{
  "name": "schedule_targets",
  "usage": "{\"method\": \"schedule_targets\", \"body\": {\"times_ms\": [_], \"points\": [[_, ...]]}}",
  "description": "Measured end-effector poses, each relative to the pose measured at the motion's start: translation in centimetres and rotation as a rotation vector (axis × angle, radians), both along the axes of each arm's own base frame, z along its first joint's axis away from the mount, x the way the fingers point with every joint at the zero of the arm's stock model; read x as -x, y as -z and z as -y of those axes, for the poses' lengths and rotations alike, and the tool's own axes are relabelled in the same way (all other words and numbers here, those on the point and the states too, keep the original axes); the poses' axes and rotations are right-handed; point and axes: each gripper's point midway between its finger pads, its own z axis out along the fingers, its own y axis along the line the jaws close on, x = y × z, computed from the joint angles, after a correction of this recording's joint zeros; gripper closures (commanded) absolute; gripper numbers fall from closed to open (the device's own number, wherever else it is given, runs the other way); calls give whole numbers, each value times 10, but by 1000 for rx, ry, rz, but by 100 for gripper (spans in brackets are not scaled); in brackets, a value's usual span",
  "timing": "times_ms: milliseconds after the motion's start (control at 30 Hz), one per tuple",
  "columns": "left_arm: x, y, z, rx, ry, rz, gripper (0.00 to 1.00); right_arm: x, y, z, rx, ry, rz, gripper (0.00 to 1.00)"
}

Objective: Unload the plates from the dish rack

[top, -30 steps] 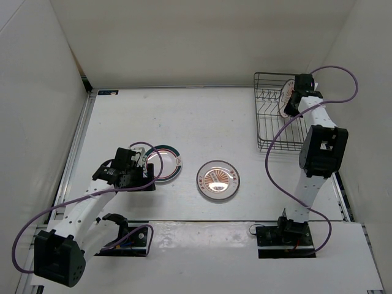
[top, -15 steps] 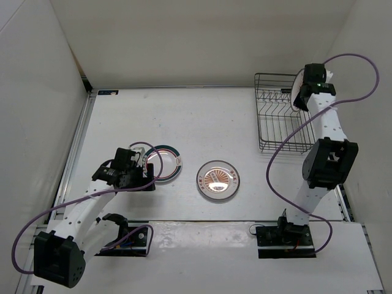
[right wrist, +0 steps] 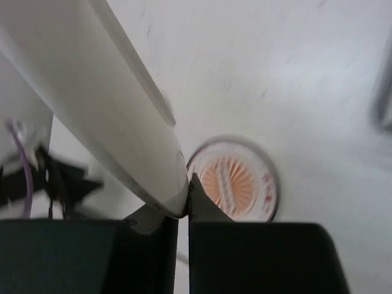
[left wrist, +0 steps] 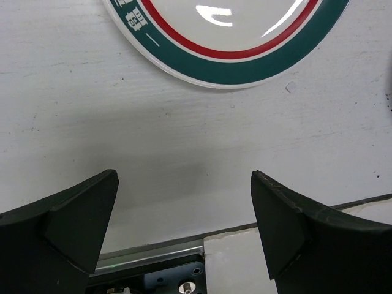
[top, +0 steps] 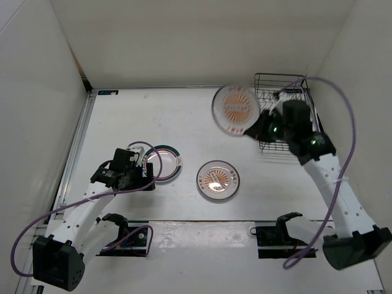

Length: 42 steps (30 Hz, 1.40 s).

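Observation:
The second sunburst plate (top: 218, 180) (right wrist: 233, 179) matches the held plate and lies flat and uncovered, so my right gripper will next swing back, lower the held plate onto it and release the held plate's rim.
My right gripper (top: 260, 127) is shut on the rim of an orange sunburst plate (top: 236, 109) and holds it in the air, left of the black wire dish rack (top: 269, 144). In the right wrist view the held plate (right wrist: 98, 98) shows edge-on between my fingers. A second sunburst plate (top: 217, 180) lies flat at the table's middle, also in the right wrist view (right wrist: 236, 182). The teal-rimmed plate (top: 164, 163) lies flat to its left, also in the left wrist view (left wrist: 226, 37). My left gripper (top: 149, 179) is open and empty just near of it.
White walls close in the table at the back and both sides. A purple cable loops from each arm. A white raised panel (top: 202, 251) and metal rail run along the near edge.
My right gripper has lifted the sunburst plate out of the rack and carried it left and toward the near side. The left arm has barely moved.

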Motion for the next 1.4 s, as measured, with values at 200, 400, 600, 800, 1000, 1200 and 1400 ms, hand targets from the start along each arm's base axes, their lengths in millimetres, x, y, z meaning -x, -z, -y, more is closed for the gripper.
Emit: {"method": "schedule_targets", "body": {"times_ms": [200, 400, 600, 800, 1000, 1200, 1400], "points": [[0, 1, 0, -2, -1, -4, 0, 119, 140, -57, 6, -315, -340, 100], [1, 3, 0, -7, -1, -18, 0, 157, 199, -51, -50, -283, -458, 100], [1, 4, 0, -8, -1, -23, 0, 159, 227, -65, -162, -261, -496, 100], [1, 5, 0, -9, -1, -25, 0, 153, 228, -69, -196, -241, -490, 86], [1, 5, 0, -9, -1, -26, 0, 149, 224, -72, -224, -226, -473, 71], [1, 5, 0, -9, -1, -25, 0, 156, 238, -66, -224, -179, -524, 59], [1, 5, 0, -9, 0, -26, 0, 169, 244, -58, -205, -133, -613, 45]]}}
